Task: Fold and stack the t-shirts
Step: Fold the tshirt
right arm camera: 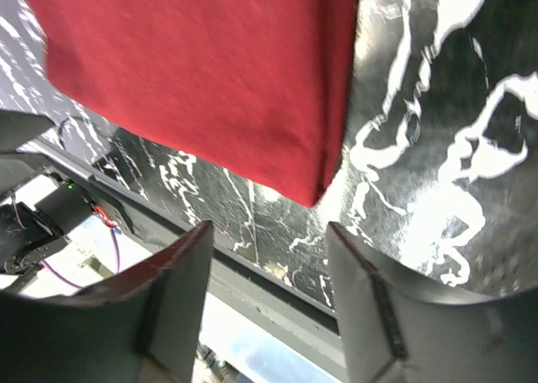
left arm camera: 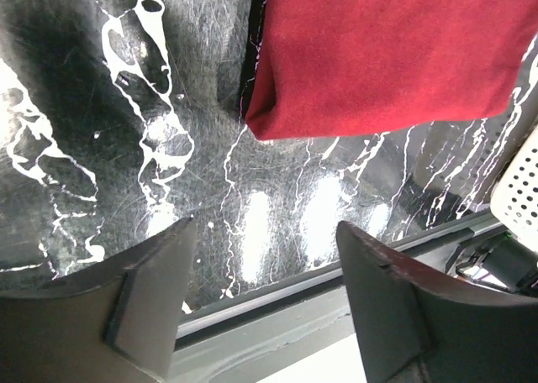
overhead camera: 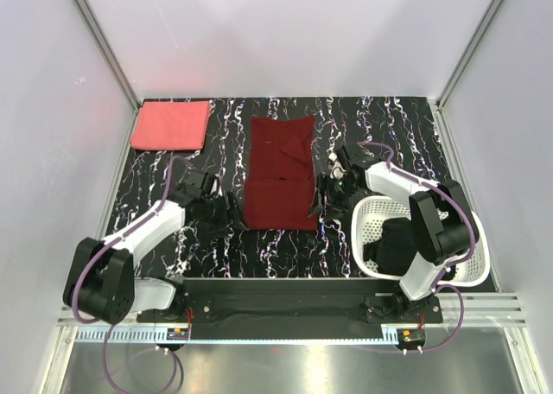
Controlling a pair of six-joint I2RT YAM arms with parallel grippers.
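Observation:
The open fingers of the left gripper are above and beside the t-shirt's closest corner (overhead camera: 247, 227) (left arm camera: 262, 128), so the left gripper should next move down and to the right in the top view onto it.
A dark maroon t-shirt (overhead camera: 280, 174) lies folded into a long strip in the middle of the table. Its near left corner shows in the left wrist view (left arm camera: 387, 55) and its near right corner in the right wrist view (right arm camera: 210, 81). My left gripper (overhead camera: 232, 211) is open and empty just left of its near left corner. My right gripper (overhead camera: 316, 202) is open and empty just right of its near right corner. A coral pink t-shirt (overhead camera: 171, 124) lies folded at the far left. A black t-shirt (overhead camera: 390, 245) sits in the white basket (overhead camera: 471, 269).
The white lattice basket stands at the near right beside the right arm; its wall shows in the left wrist view (left arm camera: 521, 190). The table has a black marbled top (overhead camera: 380, 126) with white walls on three sides and a metal rail along the near edge.

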